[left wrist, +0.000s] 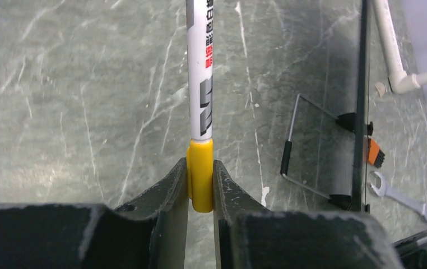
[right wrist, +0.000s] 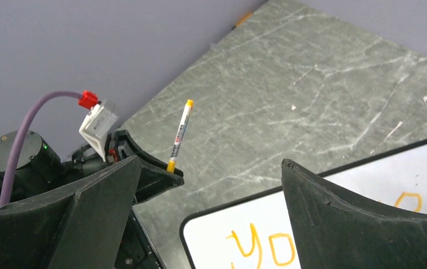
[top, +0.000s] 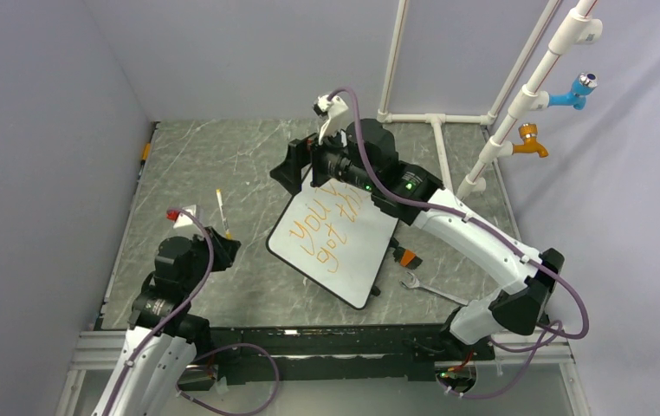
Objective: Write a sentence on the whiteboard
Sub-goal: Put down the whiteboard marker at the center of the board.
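Next, the left gripper carries the marker (top: 222, 212) down onto the empty table nearer the board, as the orange sentence stands on the board.
The whiteboard (top: 352, 269) lies tilted in the middle of the table. The sentence (top: 322, 232) is in orange in two lines, "You..." over "got th...", and its far end is hidden under my right arm. My left gripper (top: 225, 241) is to the left of the board and apart from it. It is shut on the yellow end of a white marker (top: 222, 212), seen close in the left wrist view (left wrist: 200, 84). My right gripper (top: 295, 172) is wide open and empty above the board's far corner (right wrist: 222, 235). The letters "Yo" (right wrist: 259, 252) show below it.
A wrench (top: 426, 287) and a small orange-and-black object (top: 406, 256) lie to the right of the board. A wire stand (left wrist: 289, 147) shows by the board's edge. White pipes (top: 440, 143) with blue and orange taps stand at the back right. Walls enclose the table.
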Controlling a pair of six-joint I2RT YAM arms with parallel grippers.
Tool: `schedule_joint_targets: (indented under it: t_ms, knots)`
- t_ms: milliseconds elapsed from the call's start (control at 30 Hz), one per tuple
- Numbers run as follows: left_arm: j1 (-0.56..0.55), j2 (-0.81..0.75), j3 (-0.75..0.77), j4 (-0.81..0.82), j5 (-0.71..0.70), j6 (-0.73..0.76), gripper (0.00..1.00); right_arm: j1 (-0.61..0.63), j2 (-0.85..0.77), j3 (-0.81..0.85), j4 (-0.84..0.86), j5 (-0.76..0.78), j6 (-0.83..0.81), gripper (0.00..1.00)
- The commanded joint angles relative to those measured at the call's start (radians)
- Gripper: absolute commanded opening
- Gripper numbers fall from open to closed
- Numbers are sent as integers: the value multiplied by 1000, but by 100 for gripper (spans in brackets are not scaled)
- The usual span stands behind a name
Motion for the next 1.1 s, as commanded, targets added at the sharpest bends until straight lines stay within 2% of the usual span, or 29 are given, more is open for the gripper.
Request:
schedule_joint_targets:
  t_ms: [0, 233, 500, 700, 800, 900, 1067]
  knots:
    - [-6, 13, -25, -13, -91, -136, 0, -4, -42, -36, 37, 33, -10, 100]
    - [-67, 139, -112, 75, -163, -200, 0, -4, -60, -110, 50, 50, 2, 100]
    - [-113, 328, -182, 250, -145, -197, 0, -9, -100, -171, 52, 81, -7, 100]
    - [-119, 345, -181, 243, -170, -194, 0, -16, -110, -196, 50, 80, -8, 100]
    - [-119, 331, -179, 214, -195, -194, 8, -18, -113, -204, 54, 80, -8, 100]
    - [-119, 312, -182, 195, -220, -204, 23, -23, -115, -210, 56, 80, -10, 100]
    - [-119, 289, -173, 158, -252, -212, 43, -26, -113, -205, 49, 80, -16, 100]
